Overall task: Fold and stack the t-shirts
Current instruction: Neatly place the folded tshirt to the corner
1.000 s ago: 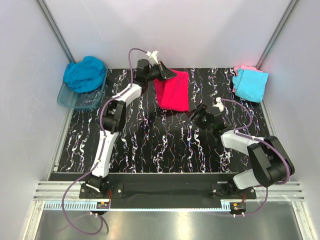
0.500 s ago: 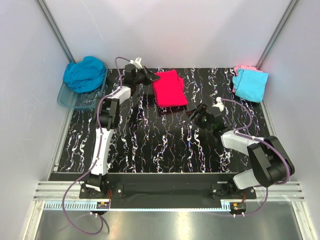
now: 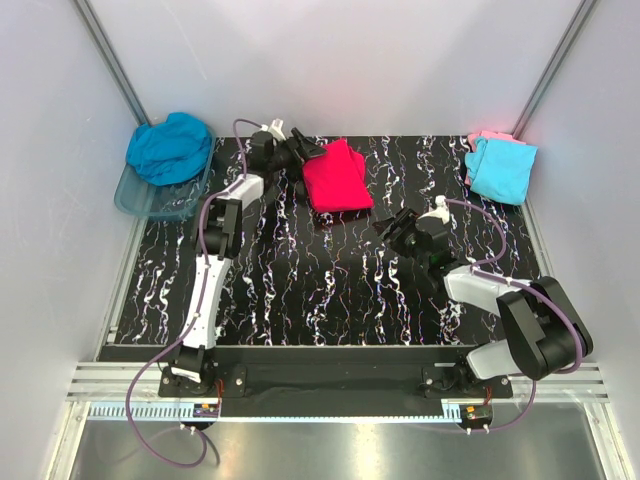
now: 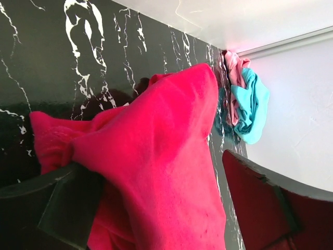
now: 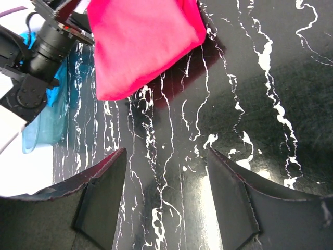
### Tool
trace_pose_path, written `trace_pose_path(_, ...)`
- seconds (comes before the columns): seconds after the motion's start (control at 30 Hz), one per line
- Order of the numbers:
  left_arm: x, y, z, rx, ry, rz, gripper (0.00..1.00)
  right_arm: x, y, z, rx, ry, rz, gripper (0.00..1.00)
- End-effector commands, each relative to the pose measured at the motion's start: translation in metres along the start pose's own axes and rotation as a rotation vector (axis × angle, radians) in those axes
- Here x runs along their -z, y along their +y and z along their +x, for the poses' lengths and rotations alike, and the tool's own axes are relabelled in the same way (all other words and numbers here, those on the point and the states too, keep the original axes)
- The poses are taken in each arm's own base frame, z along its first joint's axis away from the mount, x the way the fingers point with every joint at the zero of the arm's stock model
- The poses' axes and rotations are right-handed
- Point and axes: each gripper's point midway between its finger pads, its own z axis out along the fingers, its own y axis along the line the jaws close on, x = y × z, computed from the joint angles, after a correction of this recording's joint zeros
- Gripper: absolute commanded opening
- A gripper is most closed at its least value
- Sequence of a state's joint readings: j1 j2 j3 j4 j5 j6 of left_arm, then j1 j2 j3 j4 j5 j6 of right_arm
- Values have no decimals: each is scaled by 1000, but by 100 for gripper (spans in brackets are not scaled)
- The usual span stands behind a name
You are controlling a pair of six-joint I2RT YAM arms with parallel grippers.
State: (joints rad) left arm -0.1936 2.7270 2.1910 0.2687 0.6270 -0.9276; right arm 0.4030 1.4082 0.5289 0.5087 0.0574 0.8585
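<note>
The shirt's near edge [image 3: 344, 208] [image 5: 156, 75] lies outward and to the left of my right gripper in the top view, so my right gripper will next move outward, across and down onto it.
A bright pink-red t-shirt [image 3: 338, 178] lies folded at the back middle of the black marbled table [image 3: 300, 290]. My left gripper [image 3: 306, 152] is at its back left corner, open. In the left wrist view the shirt [image 4: 166, 156] bulges between the wide-apart jaws of the left gripper [image 4: 151, 169]; one finger [image 4: 67, 203] touches the cloth, the other [image 4: 260, 203] stands apart. My right gripper [image 3: 388, 228] hovers open just right of and nearer than the shirt. The right wrist view shows only table between the right gripper's [image 5: 166, 156] fingers, with the shirt [image 5: 140, 41] ahead.
A teal-blue t-shirt [image 3: 170, 147] is heaped in a clear bluish tub [image 3: 150, 203] at the back left. A light cyan t-shirt [image 3: 500, 172] lies on a pale pink one [image 3: 487, 136] at the back right corner. White walls enclose the table.
The left gripper has opened and let go of the pink-red shirt after drawing it a little to the left. The shirt now lies shorter and folded. The right gripper has barely moved.
</note>
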Motion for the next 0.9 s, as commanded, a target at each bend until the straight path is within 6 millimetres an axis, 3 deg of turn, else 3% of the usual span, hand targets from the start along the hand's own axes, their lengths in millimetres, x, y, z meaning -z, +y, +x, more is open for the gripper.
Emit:
trace_pose_path(0.0,3,-11,-7,-11,-18,23,99,1,19,-7,1,-25,-71,69)
trace_pose_path(0.03,6,-5,-1,3,-10,11,99,1,18,-7,1,-25,-69,69)
trace_pose_path(0.07,10,-17,-6,-14,-22,30,99,0,18,-7,1,-24,-70,69)
trace_pose_path(0.13,16,-15,0,-15,-16,14,99,-1,18,-6,1,-21,-68,69)
trace_pose_path(0.17,22,-29,-7,-54,-25,16,99,-2,17,-6,0,-18,-68,69)
trace_pose_path(0.23,30,-28,-10,-87,-34,-40,99,-4,17,-3,-6,-10,-73,69)
trace_pose_path(0.27,42,-41,-18,-146,-35,-79,99,-4,16,-2,-10,-7,-71,69)
trace_pose_path(0.33,60,-30,-27,-177,-71,-228,99,-5,17,-2,-17,-5,-74,69)
trace_pose_path(0.37,76,-49,-50,-249,-138,-272,99,-5,18,-1,-16,-3,-76,69)
trace_pose_path(0.43,96,-48,-57,-270,-152,-357,99,-3,19,-2,-18,-4,-78,70)
trace_pose_path(0.47,108,-63,-67,-292,-180,-370,99,-2,20,-3,-16,-7,-82,70)
trace_pose_path(0.53,126,-57,-75,-307,-198,-463,99,1,21,-5,-17,-14,-86,71)
trace_pose_path(0.57,138,-63,-85,-326,-236,-502,99,2,20,-4,-14,-13,-85,72)
trace_pose_path(0.6,147,-54,-81,-314,-236,-547,99,4,22,-6,-16,-19,-90,73)
trace_pose_path(0.67,171,-64,-89,-309,-299,-603,99,4,24,-7,-25,-23,-97,78)
trace_pose_path(0.7,182,-50,-78,-290,-293,-652,99,2,26,-6,-29,-16,-105,79)
trace_pose_path(0.73,198,-72,-84,-294,-342,-640,99,0,26,-4,-35,-8,-110,83)
trace_pose_path(0.77,206,-75,-82,-266,-368,-643,99,-3,30,-6,-57,-11,-116,84)
trace_pose_path(0.8,213,-62,-62,-235,-346,-663,99,-10,31,2,-67,18,-137,85)
trace_pose_path(0.83,226,-93,-68,-243,-408,-593,99,-14,33,4,-85,30,-143,86)
trace_pose_path(0.87,230,-82,-43,-198,-376,-589,99,-26,33,8,-115,41,-146,86)
